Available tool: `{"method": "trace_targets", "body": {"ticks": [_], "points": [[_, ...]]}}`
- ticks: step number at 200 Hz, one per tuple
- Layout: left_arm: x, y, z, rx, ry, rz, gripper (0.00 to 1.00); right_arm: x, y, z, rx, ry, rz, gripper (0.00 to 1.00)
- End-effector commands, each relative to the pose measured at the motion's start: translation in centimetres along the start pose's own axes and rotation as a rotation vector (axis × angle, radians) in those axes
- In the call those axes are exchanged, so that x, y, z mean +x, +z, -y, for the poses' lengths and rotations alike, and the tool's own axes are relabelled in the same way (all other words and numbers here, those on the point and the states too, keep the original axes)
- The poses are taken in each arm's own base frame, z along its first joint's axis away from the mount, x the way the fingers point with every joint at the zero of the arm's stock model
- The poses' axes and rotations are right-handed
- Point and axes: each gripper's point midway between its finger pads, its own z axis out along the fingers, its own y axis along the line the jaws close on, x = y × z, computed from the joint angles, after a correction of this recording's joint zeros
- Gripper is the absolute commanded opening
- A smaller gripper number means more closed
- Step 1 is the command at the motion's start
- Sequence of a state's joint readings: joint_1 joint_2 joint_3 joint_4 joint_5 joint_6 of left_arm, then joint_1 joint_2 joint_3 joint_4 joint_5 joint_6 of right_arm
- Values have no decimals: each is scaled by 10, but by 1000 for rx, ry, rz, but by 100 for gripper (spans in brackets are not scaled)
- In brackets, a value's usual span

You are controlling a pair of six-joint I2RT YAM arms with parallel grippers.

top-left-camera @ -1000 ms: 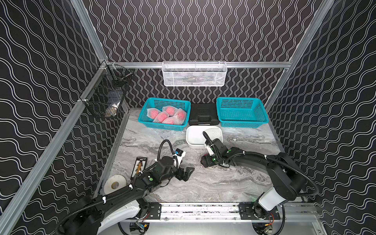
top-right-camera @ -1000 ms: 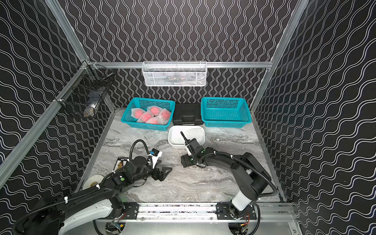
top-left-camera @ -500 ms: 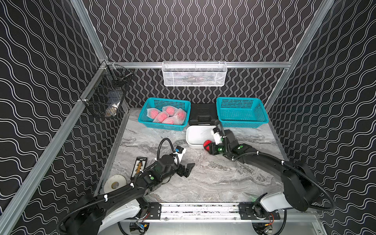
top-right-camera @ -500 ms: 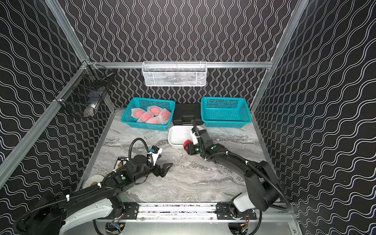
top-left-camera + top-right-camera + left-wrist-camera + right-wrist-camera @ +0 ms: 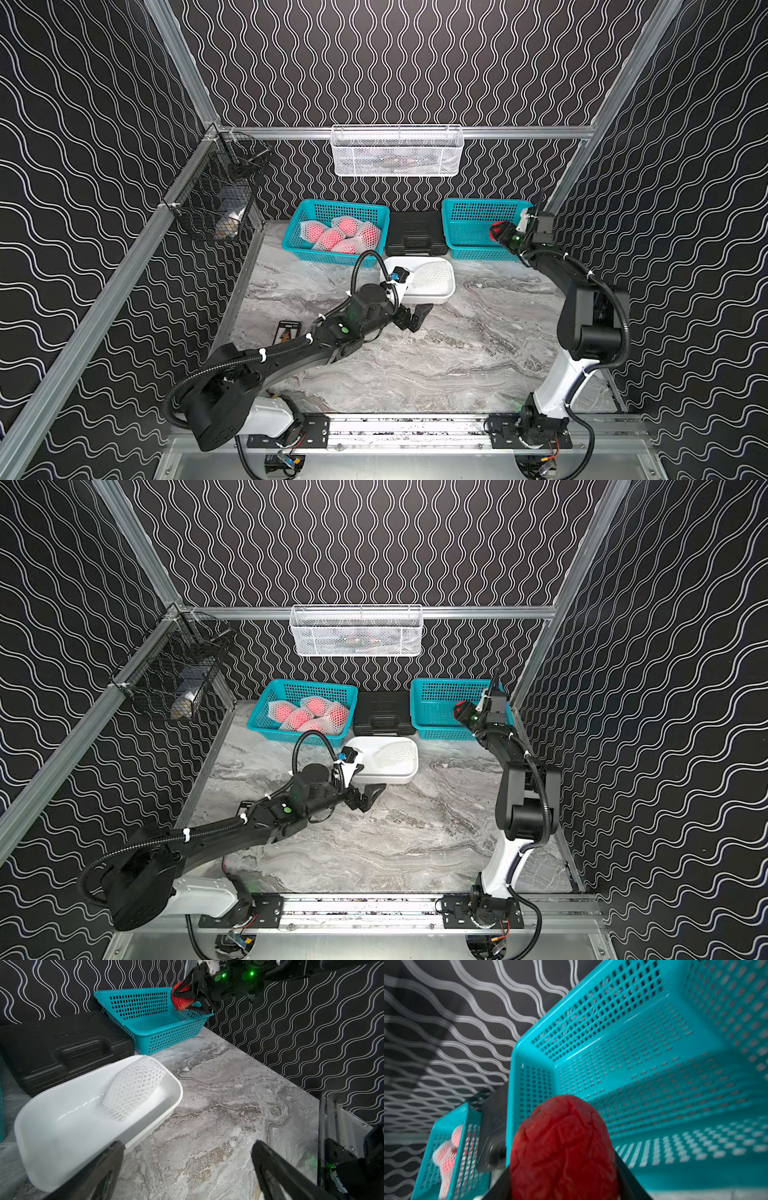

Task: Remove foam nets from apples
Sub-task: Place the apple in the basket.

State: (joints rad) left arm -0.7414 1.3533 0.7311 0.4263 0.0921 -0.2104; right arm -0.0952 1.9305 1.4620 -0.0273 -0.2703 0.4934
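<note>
I should next move my right gripper outward and down over the bottom of the empty teal basket [image 5: 485, 227] [image 5: 640, 1050] to release the bare red apple, as its foam net is off.
My right gripper [image 5: 497, 232] is shut on a bare red apple [image 5: 494, 230], held above the near right part of the right teal basket [image 5: 469, 224], which has nothing in it. The right wrist view shows the apple [image 5: 562, 1147] between the two dark fingers, over the basket [image 5: 654, 1064]. One loose white foam net [image 5: 430, 272] lies in the white tub [image 5: 428, 297]. Several netted apples [image 5: 336, 235] fill the left teal basket [image 5: 291, 245]. My left gripper [image 5: 417, 316] hangs open and holds nothing, well above the marble just in front of the tub [image 5: 62, 1142].
A black case [image 5: 415, 239] sits between the two teal baskets. A white wire basket [image 5: 397, 151] hangs on the back wall and a black wire basket [image 5: 216, 203] on the left wall. A small dark card [image 5: 286, 332] lies by the left arm.
My right gripper closed on the bare apple beside the tub, lifted it and carried it back and right over the right teal basket. The left gripper stayed open and moved up and toward the tub.
</note>
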Motion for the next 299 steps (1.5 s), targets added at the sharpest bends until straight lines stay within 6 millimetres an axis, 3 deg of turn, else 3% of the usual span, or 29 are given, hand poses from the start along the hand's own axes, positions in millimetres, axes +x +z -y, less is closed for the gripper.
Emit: {"method": "trace_targets", "body": {"ticks": [1, 9, 46, 85, 146, 164, 190, 213, 234, 270, 292, 299], "points": [[-4, -1, -8, -50, 18, 15, 99, -16, 13, 28, 114, -56, 0, 43], [-2, -2, -12, -72, 18, 7, 99, -15, 27, 46, 164, -59, -26, 43], [4, -9, -17, -101, 19, -16, 99, -38, 61, 77, 255, -120, -6, 43], [12, -25, -18, -108, 7, -7, 99, -55, 88, 84, 275, -169, 9, 52], [39, -40, -24, -120, -29, -27, 99, -73, 101, 92, 312, -190, 82, 74], [42, -43, -27, -138, -28, -32, 99, -74, 103, 94, 317, -186, 91, 77], [39, -45, -33, -176, -2, -40, 99, -84, 98, 87, 310, -196, 127, 90], [35, -44, -36, -194, 16, -44, 100, -91, 92, 76, 288, -194, 141, 94], [29, -44, -39, -202, 14, -35, 100, -106, 73, 55, 260, -203, 183, 95], [8, -42, -48, -204, -11, -14, 99, -120, 20, -6, 192, -254, 241, 97], [-15, -44, -72, -251, -69, 17, 100, -104, -12, -42, 128, -264, 246, 98], [-24, -44, -85, -263, -112, 27, 100, -101, -32, -64, 86, -270, 261, 98]]}}
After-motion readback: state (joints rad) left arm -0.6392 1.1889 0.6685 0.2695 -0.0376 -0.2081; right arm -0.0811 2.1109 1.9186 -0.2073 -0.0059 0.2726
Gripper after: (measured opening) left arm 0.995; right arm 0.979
